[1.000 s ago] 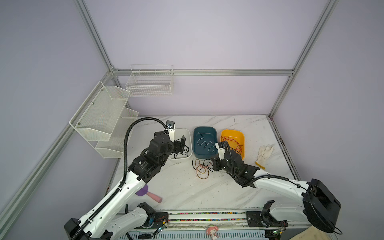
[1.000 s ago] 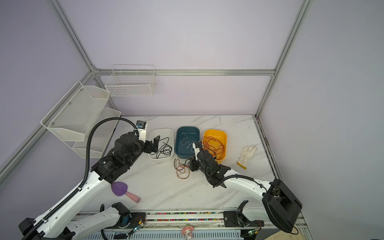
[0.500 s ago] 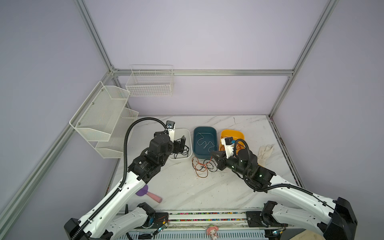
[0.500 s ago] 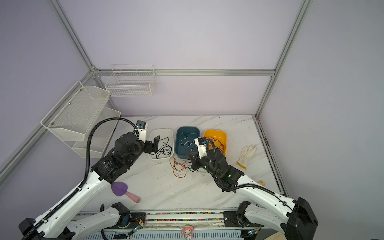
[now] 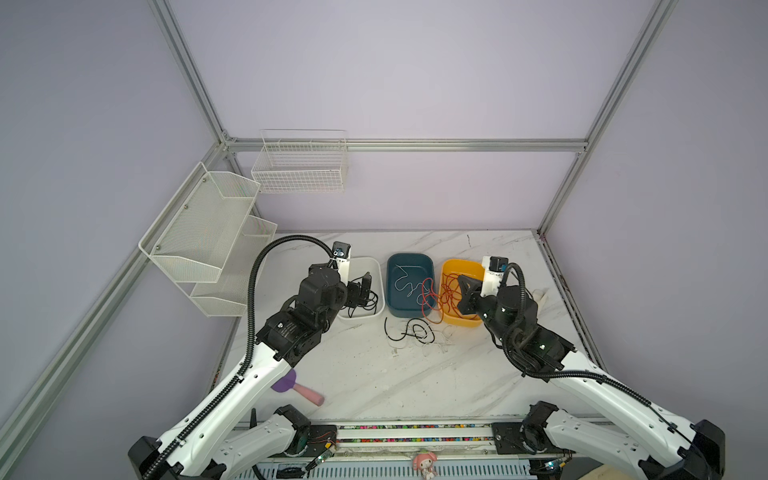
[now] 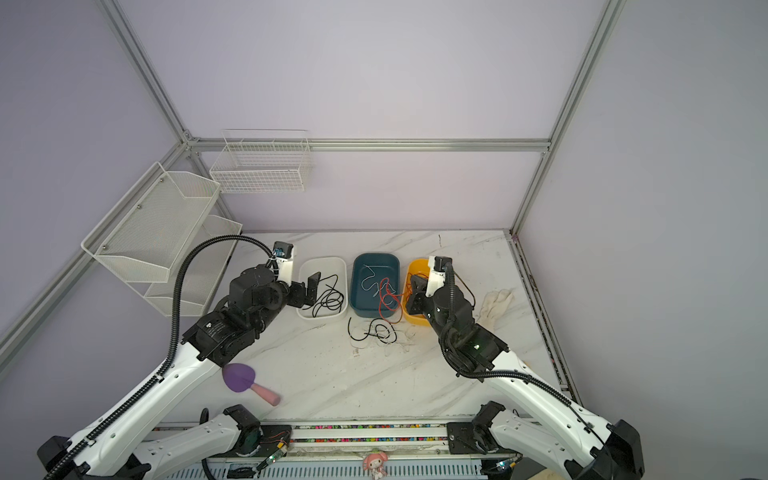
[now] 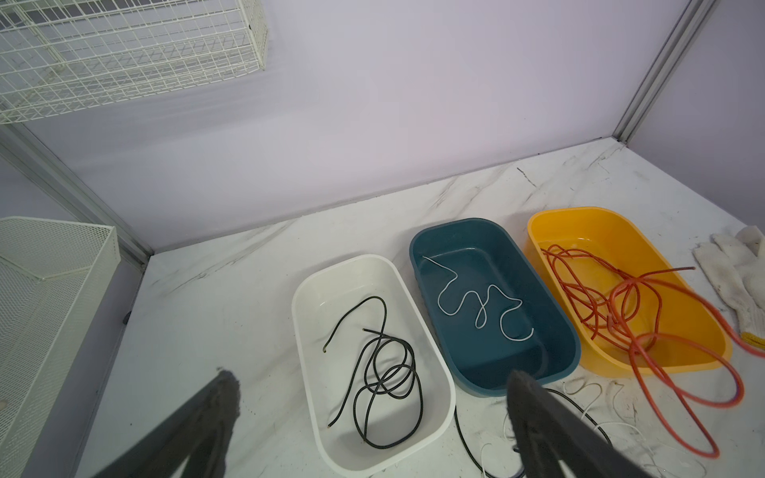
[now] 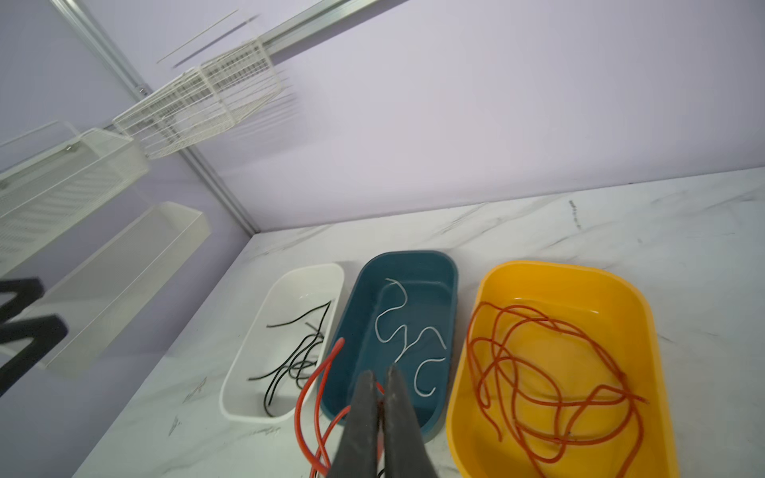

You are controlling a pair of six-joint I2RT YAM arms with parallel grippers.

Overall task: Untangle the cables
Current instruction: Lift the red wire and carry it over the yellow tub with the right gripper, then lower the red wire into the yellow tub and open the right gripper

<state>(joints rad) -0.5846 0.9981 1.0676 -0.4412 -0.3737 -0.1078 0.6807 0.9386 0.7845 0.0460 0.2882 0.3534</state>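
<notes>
The other red-orange cables lie over the yellow tray's bottom, so my right gripper will swing away from the blue tray [image 5: 411,257] next and go down there to release the cable.
My right gripper [image 8: 378,373] is shut on a red-orange cable [image 8: 308,397]. It holds the cable in the air over the gap between the blue tray [image 5: 411,257] and the yellow tray [image 5: 461,322]; its loops [image 5: 428,297] hang over the blue tray's edge. More red-orange cables [image 7: 592,298] lie in the yellow tray. A white cable [image 7: 480,306] lies in the blue tray and a black cable [image 7: 385,372] in the white tray [image 7: 356,265]. Black and white cables [image 5: 411,332] lie tangled on the table in front of the trays. My left gripper [image 7: 372,389] hangs open and empty over the white tray.
A white glove [image 6: 494,303] lies right of the yellow tray. A purple and pink scoop [image 6: 245,380] lies near the front left. A wire basket [image 5: 301,166] hangs on the back wall and mesh shelves [image 5: 208,232] on the left wall.
My right gripper has risen and moved right and back toward the yellow tray, pulling the red-orange cable up out of the tangle on the table. The left arm has stayed still.
</notes>
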